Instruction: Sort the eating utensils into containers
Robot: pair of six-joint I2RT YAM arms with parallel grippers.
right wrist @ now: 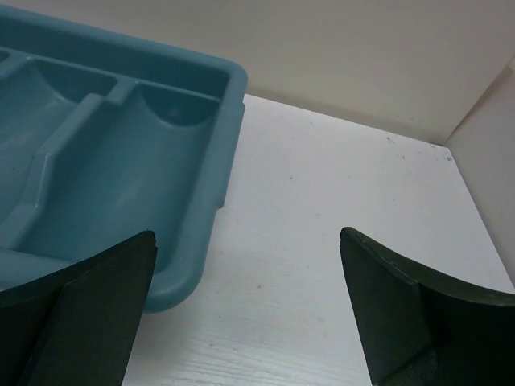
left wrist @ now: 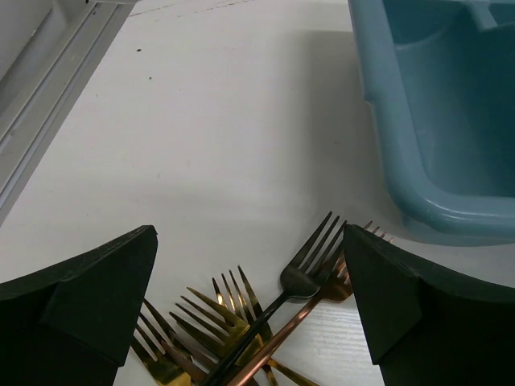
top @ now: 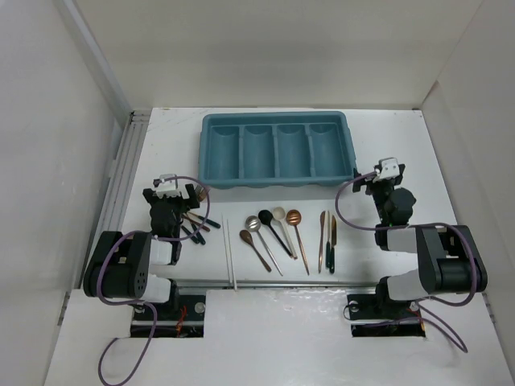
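Note:
The endmost knife's handle [top: 332, 257] lies below with bare table beside it, so my right gripper will next go back and left in the top view and down onto it.
The teal cutlery tray [top: 217, 153] with four empty slots lies at the far middle of the table; it also shows in the left wrist view [left wrist: 394, 129] and the right wrist view [right wrist: 201, 145]. A pile of gold, copper and black forks [top: 195, 221] lies under my left gripper [top: 191, 193], which is open and empty; the forks [left wrist: 241, 322] show between its fingers. Several spoons [top: 269, 229] lie in the middle, knives [top: 327, 237] to their right, white chopsticks [top: 230, 253] to their left. My right gripper [top: 378, 178] is open and empty beside the tray's right end.
A metal rail [top: 121, 181] runs along the table's left edge. White walls close in the left, back and right sides. A metal bar [top: 273, 282] crosses the near edge in front of the utensils.

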